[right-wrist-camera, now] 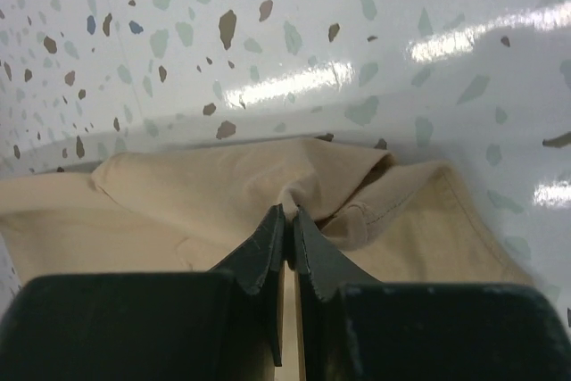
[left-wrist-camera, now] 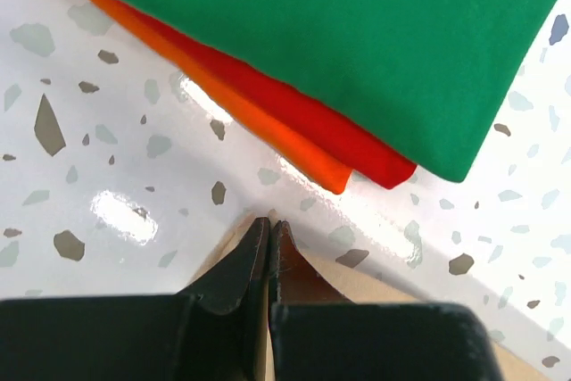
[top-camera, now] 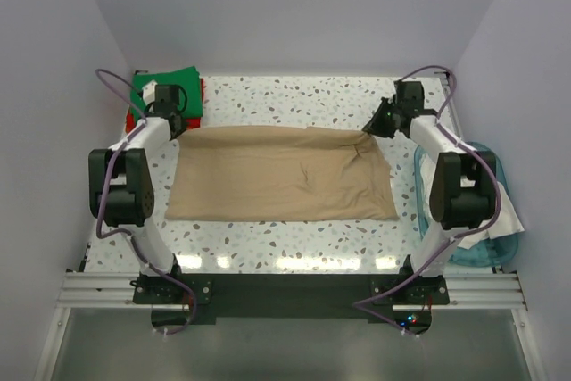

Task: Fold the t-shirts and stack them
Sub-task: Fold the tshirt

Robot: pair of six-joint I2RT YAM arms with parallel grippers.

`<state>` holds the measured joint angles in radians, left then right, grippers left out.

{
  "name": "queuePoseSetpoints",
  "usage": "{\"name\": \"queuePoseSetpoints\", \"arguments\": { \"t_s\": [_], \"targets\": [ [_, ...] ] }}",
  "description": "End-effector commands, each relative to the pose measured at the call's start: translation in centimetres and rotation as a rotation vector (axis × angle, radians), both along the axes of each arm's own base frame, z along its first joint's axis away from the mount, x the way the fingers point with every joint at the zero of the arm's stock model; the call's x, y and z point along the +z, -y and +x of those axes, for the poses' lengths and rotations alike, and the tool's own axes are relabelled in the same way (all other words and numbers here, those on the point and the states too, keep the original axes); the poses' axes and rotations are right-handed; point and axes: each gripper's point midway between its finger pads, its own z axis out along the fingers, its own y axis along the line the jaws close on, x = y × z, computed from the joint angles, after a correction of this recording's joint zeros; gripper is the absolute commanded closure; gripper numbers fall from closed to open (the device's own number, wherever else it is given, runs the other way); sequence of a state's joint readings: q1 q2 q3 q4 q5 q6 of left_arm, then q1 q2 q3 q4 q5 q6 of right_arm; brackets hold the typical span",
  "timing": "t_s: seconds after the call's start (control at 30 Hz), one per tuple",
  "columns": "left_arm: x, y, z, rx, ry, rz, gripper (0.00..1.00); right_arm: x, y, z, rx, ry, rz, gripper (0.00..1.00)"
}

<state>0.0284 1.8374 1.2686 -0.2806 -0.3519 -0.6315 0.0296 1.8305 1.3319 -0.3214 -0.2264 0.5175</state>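
Observation:
My right gripper must move back over the tan-beige t-shirt's flat cloth (top-camera: pixel 368 176), which lies toward my base, and release the bunched fold on that spread layer.
A tan-beige t-shirt (top-camera: pixel 281 174) lies across the middle of the table, its far edge lifted by my grippers. My left gripper (top-camera: pixel 175 124) is shut on its far left corner (left-wrist-camera: pixel 357 276). My right gripper (top-camera: pixel 373 127) is shut on its far right corner, where the cloth (right-wrist-camera: pixel 223 189) bunches up between the fingertips. A folded bright green t-shirt (top-camera: pixel 165 88) lies on a folded red-orange t-shirt (left-wrist-camera: pixel 294 122) at the far left corner; the green one fills the top of the left wrist view (left-wrist-camera: pixel 357 33). A whitish t-shirt (top-camera: pixel 508 207) lies in the tub at the right.
A translucent blue plastic tub (top-camera: pixel 482 252) stands off the table's right edge, beside the right arm. The table (top-camera: pixel 294 95) is white speckled terrazzo. Grey walls close in the far side and both sides.

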Motion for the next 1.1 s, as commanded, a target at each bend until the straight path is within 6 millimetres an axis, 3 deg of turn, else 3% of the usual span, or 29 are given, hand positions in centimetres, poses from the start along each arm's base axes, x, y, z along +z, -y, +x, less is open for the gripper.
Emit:
{"name": "queuePoseSetpoints", "arguments": {
  "t_s": [0.0, 0.13, 0.43, 1.07],
  "targets": [
    [2.7, -0.4, -0.2, 0.048, 0.1, -0.03, 1.0, 2.7, 0.6, -0.6, -0.04, 0.085, 0.007, 0.98],
    [2.4, -0.3, -1.9, 0.076, 0.095, -0.052, 1.0, 3.2, 0.7, -2.7, -0.062, 0.097, 0.02, 0.98],
    [0.4, -0.1, -5.2, 0.146, 0.044, -0.091, 1.0, 0.6, 1.0, -6.7, -0.087, 0.029, 0.012, 0.98],
    [-1.1, -0.6, -9.0, 0.217, 0.024, -0.107, 1.0, -0.6, 0.9, -9.8, -0.092, 0.015, 0.029, 0.97]
  ]
}}
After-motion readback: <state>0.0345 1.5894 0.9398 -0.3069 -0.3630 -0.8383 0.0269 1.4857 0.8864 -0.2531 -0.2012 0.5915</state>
